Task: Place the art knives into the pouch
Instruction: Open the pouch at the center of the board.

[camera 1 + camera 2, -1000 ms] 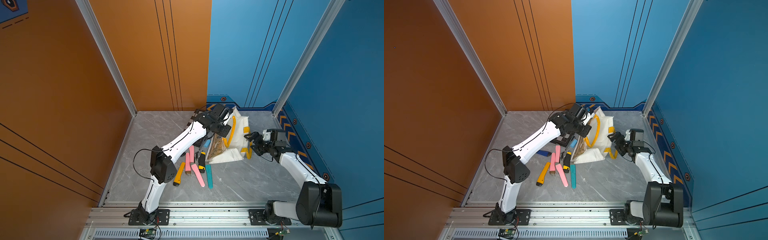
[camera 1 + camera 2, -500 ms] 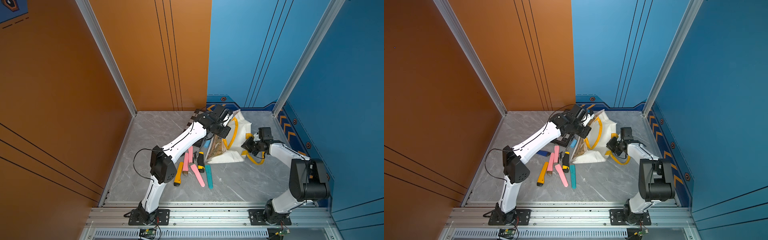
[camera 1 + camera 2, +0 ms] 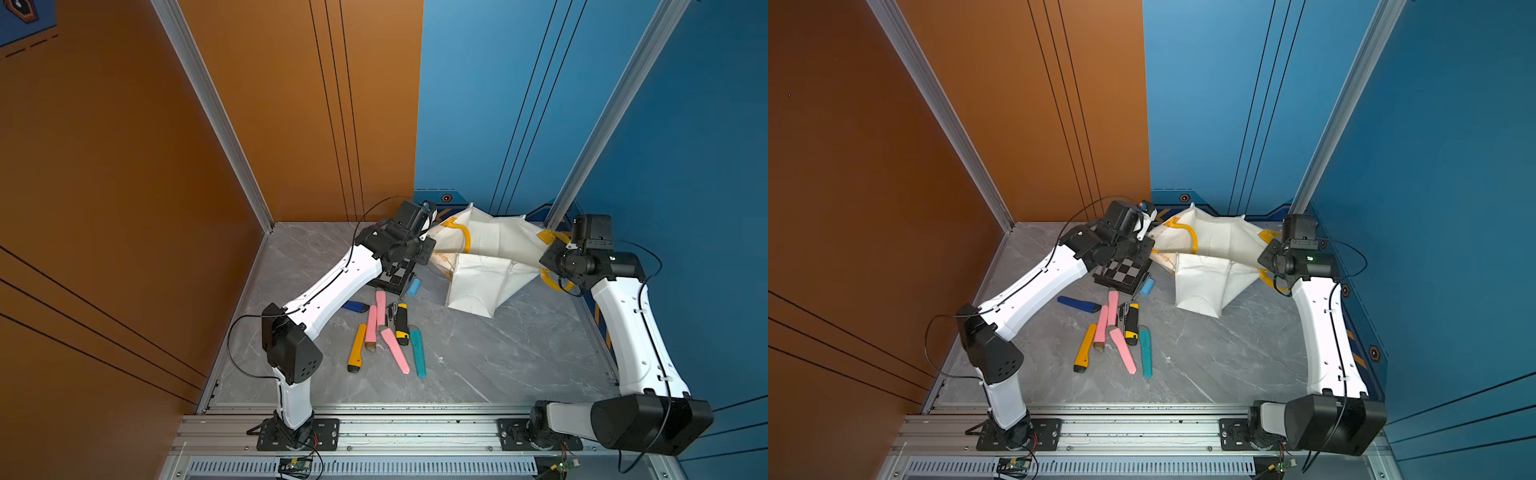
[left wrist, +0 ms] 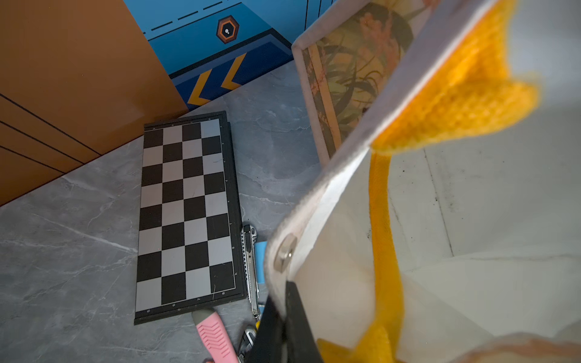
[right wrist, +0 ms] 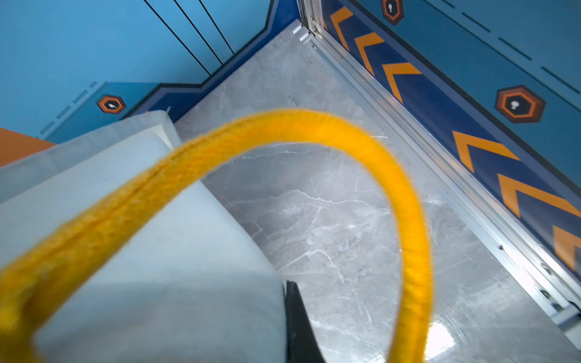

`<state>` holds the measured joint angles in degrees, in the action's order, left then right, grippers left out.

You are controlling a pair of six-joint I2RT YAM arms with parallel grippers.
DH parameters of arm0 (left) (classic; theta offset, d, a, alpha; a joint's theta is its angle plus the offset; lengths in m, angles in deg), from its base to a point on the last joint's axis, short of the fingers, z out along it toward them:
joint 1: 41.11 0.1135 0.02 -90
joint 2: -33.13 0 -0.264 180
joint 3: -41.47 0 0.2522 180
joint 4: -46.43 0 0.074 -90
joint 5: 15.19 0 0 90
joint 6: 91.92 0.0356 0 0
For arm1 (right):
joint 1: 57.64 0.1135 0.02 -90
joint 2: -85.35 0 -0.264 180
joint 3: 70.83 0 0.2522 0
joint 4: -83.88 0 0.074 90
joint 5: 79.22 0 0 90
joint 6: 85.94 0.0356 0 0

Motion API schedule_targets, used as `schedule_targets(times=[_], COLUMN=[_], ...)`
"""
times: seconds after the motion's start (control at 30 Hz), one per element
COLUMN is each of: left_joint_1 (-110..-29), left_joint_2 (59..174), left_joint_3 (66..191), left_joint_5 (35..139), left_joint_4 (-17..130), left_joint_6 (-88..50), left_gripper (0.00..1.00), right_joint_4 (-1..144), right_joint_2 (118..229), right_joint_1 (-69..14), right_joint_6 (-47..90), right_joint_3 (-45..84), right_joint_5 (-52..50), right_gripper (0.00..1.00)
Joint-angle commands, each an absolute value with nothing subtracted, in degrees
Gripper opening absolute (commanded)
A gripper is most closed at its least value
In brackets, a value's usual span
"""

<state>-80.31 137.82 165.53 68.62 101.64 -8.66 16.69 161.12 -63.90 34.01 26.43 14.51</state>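
Observation:
My left gripper needs to go down toward the floor (image 3: 432,291) (image 4: 269,175) beside the chessboard, which is below it, and let go of the pouch's rim next, since the pouch's opening is already pulled wide.
The cream-white pouch (image 3: 490,249) with yellow handles hangs stretched between my two arms in both top views, its mouth pulled wide. My left gripper (image 4: 284,292) is shut on the pouch rim just below the metal snap (image 4: 284,253). My right gripper (image 5: 286,287) is shut on the opposite fabric edge, and one yellow handle (image 5: 408,204) loops past it. Several art knives lie loose on the floor in front of the pouch, among them an orange one (image 3: 356,348), a pink one (image 3: 395,350), a teal one (image 3: 417,352) and a silver one (image 4: 250,270). Neither gripper holds a knife.
A black-and-white folding chessboard (image 3: 1121,272) lies under my left forearm, next to the knives. A dark blue knife (image 3: 1079,304) sits left of the pile. The orange wall stands on the left and the blue walls (image 3: 685,166) at the back and right, close behind my right wrist.
My right gripper closed on the pouch edge and drew it up and to the right. The pouch went from crumpled to spread open. The left gripper kept its hold.

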Motion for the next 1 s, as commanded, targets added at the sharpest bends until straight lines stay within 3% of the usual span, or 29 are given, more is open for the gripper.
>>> schedule_targets(times=[0.0,0.3,0.33,0.47,0.53,0.73,0.97], left_joint_1=[-72.9,-79.7,-79.8,-79.7,-79.4,-78.3,-77.3], left_joint_2=[134.7,148.1,150.0,151.8,150.5,144.0,138.9], left_joint_3=[161.9,170.5,171.8,174.0,174.2,170.1,159.3], left_joint_5=[52.4,70.1,72.5,77.0,77.2,75.0,74.5], left_joint_4=[109.5,109.6,109.6,109.5,109.5,109.5,109.5], left_joint_6=[-6.4,-11.2,-12.3,-13.1,-12.2,-10.8,-10.4], left_gripper=[0.00,0.00,0.07,0.66,0.82,0.98,0.99], right_joint_4=[7.5,9.1,9.3,9.2,9.0,9.3,8.7], right_joint_2=[161.6,166.3,167.0,169.8,171.7,182.8,193.1], right_joint_1=[-68.1,-55.7,-54.1,-48.7,-45.7,-35.6,-30.1], right_joint_6=[28.8,35.2,35.9,36.3,36.1,37.7,41.4], right_joint_3=[27.1,28.9,29.9,35.7,38.6,45.5,51.5], right_joint_5=[31.5,22.4,22.4,23.2,24.9,26.6,29.2], right_gripper=[0.00,0.00,0.00,0.00,0.00,0.00,0.00])
